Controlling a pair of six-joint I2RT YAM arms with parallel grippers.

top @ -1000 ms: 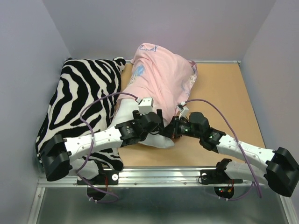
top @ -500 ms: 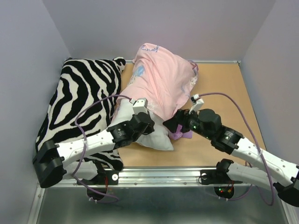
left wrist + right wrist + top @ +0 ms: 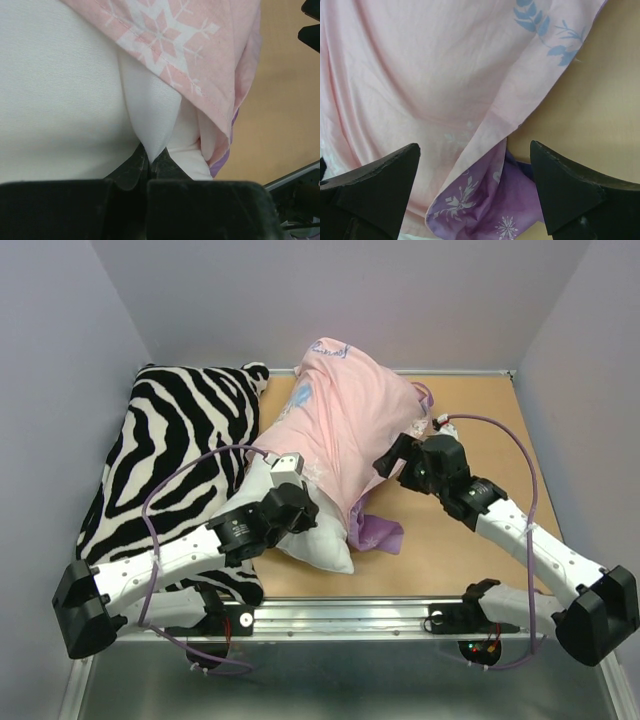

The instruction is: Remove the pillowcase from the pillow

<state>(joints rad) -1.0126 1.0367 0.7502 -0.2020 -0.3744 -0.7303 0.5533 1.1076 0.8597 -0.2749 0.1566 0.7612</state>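
Note:
I should next lower my right gripper onto the pillowcase's folded pink edge beside the pillowcase's purple flap, because that pink edge already runs between the gripper's spread fingers.
The pillowcase is turned pale-pink side out and covers the far part of the pillow. Its purple snowflake edge is folded onto the table. The white pillow shows bare at its near corner. My left gripper is shut on a pinch of the pillow's white fabric, just below the pillowcase hem. My right gripper hangs open above the pillowcase's right edge. Between its fingers I see the pink fabric and the purple flap, and neither finger touches them.
A zebra-striped pillow fills the table's left side and touches the white pillow. Bare wooden tabletop lies to the right of the pillowcase. Grey walls enclose three sides. A metal rail runs along the near edge.
My right gripper opened, let go of the pillowcase edge and moved away to the far right. My left gripper shut on the pillow's near corner and shifted slightly left. More white pillow shows.

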